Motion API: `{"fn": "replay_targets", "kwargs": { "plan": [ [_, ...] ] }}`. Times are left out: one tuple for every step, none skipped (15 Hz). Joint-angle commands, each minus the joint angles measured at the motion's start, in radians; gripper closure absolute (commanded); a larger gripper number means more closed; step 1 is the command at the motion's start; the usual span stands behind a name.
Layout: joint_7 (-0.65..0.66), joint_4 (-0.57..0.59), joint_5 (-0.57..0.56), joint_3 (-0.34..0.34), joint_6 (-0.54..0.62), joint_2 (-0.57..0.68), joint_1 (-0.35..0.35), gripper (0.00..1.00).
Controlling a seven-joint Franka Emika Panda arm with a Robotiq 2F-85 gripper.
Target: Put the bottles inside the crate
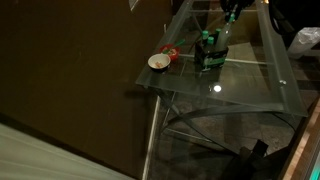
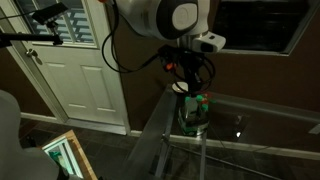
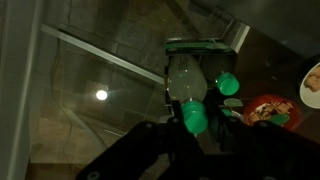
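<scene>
The green bottle in my gripper still has its cap above the caps of the standing bottles, so next I need to bring it down toward the crate's open space beside them and let it go.
In the wrist view my gripper [image 3: 194, 124] is shut on the neck of a pale green bottle [image 3: 185, 82] with a bright green cap. The bottle points away from me toward the dark crate [image 3: 205, 45]. A second green-capped bottle [image 3: 228, 84] stands just beside it. In both exterior views the crate [image 1: 210, 60] [image 2: 194, 116] sits on the glass table, with green bottles standing in it. My gripper [image 2: 190, 88] hangs right above the crate. I cannot tell whether the held bottle touches the crate's bottom.
A white bowl [image 1: 158, 62] [image 3: 313, 85] and a red object [image 1: 171, 54] [image 3: 268, 110] lie on the glass table [image 1: 250, 85] beside the crate, near the table's corner edge. A white door [image 2: 85, 70] stands behind. The floor shows through the glass.
</scene>
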Motion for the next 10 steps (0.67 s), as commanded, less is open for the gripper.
{"fn": "replay_targets", "kwargs": {
  "plan": [
    [-0.001,-0.011,-0.006,-0.001,0.049,0.027,-0.003,0.93],
    [0.010,-0.014,-0.016,0.000,0.066,0.039,-0.003,0.93],
    [0.014,-0.015,-0.024,-0.001,0.075,0.053,-0.002,0.93],
    [0.014,-0.016,-0.024,-0.003,0.082,0.067,-0.001,0.93],
    [0.018,-0.017,-0.026,-0.005,0.097,0.081,0.001,0.93],
    [0.017,-0.017,-0.026,-0.008,0.109,0.096,0.002,0.93],
    [0.019,-0.017,-0.028,-0.011,0.123,0.110,0.004,0.93],
    [0.021,-0.018,-0.029,-0.014,0.139,0.124,0.006,0.93],
    [0.021,-0.019,-0.031,-0.017,0.150,0.135,0.008,0.93],
    [0.021,-0.019,-0.032,-0.020,0.158,0.146,0.010,0.93]
  ]
}}
